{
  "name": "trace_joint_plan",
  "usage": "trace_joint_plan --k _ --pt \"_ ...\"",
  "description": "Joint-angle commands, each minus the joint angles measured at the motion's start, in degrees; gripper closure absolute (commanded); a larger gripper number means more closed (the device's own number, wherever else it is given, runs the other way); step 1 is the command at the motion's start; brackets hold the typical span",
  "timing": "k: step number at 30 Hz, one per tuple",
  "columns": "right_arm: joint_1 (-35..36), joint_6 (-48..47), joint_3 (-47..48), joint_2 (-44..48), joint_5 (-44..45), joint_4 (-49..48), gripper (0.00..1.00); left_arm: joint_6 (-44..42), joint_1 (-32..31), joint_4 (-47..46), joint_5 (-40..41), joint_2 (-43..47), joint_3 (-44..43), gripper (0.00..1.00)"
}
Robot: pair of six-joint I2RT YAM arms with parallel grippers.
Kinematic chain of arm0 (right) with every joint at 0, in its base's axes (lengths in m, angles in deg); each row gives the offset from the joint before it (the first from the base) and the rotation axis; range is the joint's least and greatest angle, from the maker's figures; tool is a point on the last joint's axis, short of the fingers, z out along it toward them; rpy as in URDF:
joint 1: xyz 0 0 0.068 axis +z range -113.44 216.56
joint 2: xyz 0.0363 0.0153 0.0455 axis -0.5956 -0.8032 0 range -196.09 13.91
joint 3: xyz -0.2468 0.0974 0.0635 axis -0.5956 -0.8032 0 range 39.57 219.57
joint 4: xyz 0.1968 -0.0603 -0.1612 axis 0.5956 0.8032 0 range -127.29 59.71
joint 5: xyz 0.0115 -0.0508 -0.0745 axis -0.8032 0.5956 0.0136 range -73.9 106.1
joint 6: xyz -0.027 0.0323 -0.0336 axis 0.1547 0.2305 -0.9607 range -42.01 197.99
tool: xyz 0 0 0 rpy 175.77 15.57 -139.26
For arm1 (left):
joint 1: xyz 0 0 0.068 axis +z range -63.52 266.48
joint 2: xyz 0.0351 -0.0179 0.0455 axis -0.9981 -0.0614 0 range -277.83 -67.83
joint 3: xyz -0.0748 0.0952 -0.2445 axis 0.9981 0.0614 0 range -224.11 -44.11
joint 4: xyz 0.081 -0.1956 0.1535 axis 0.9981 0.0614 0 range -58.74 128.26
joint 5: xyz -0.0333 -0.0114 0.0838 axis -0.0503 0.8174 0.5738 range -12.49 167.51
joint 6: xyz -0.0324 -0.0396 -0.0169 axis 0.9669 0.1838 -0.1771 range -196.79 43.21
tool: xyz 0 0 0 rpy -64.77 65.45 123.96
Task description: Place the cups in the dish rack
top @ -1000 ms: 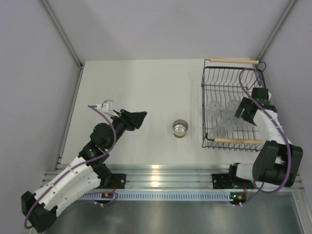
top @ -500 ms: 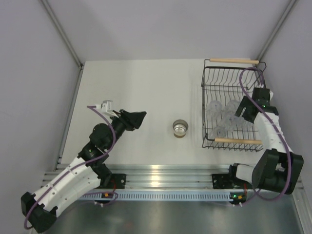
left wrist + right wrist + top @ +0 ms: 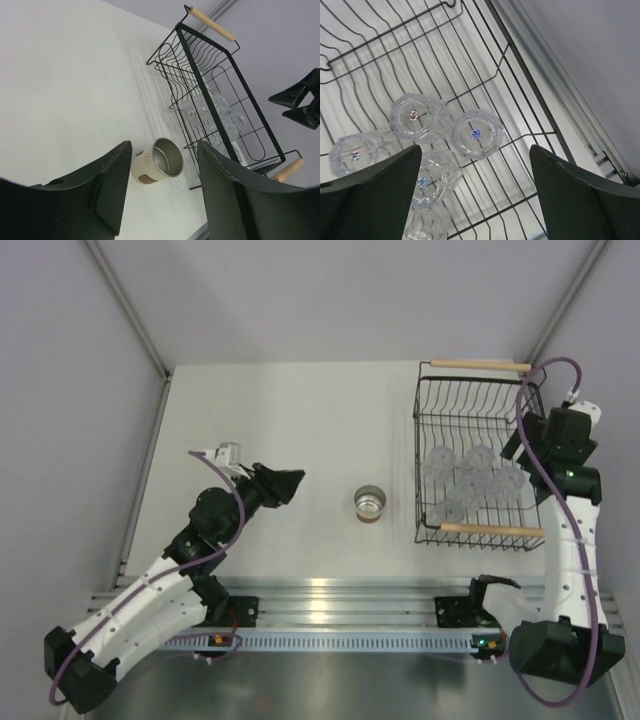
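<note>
The open steel cup (image 3: 371, 504) is right of my left gripper in the top view, so my left gripper will cross and go down astride the cup's rim farthest from the rack next.
The short steel cup (image 3: 371, 504) with a tan outside stands upright on the table, left of the dish rack (image 3: 418, 462). In the left wrist view the same cup (image 3: 157, 161) shows beyond my fingers. My left gripper (image 3: 285, 485) (image 3: 165, 148) is open and empty, a hand's width left of it. Several clear cups (image 3: 470, 480) sit base-up in the near half of the black wire rack (image 3: 520, 65); one clear cup (image 3: 477, 134) lies just below my right gripper (image 3: 475, 150). That right gripper (image 3: 522, 440) hangs open and empty over the rack's right side.
The rack has a wooden handle at its far end (image 3: 480, 365) and at its near end (image 3: 490, 530). Its far half holds curved plate wires (image 3: 195, 55). A metal rail (image 3: 330, 590) runs along the table's near edge. Grey walls close in both sides.
My right gripper opened wider and rose, drawing back to the rack's right side and leaving a clear cup among the others. My left gripper edged slightly right, towards the steel cup.
</note>
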Motion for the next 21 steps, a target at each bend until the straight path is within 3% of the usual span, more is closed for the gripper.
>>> trace_joint_plan --k 1,9,14,21 --pt "0.81 -0.27 3.96 4.38 -5.88 1.97 0.1 -1.86 0.09 -1.24 -3.86 -3.11 -3.68 0.4" --pt "0.72 0.0 4.84 10.36 -14.6 0.04 0.1 -4.84 -2.28 -1.24 -3.87 -10.14 -7.55 0.42" --pt "0.81 -0.09 1.95 11.07 -14.96 -1.28 0.1 -9.5 -9.02 -0.72 5.77 -15.33 -11.85 0.44" --pt "0.72 -0.01 -0.7 11.42 -16.63 -2.34 0.1 -14.51 -17.83 7.62 16.78 -28.33 -22.31 0.43"
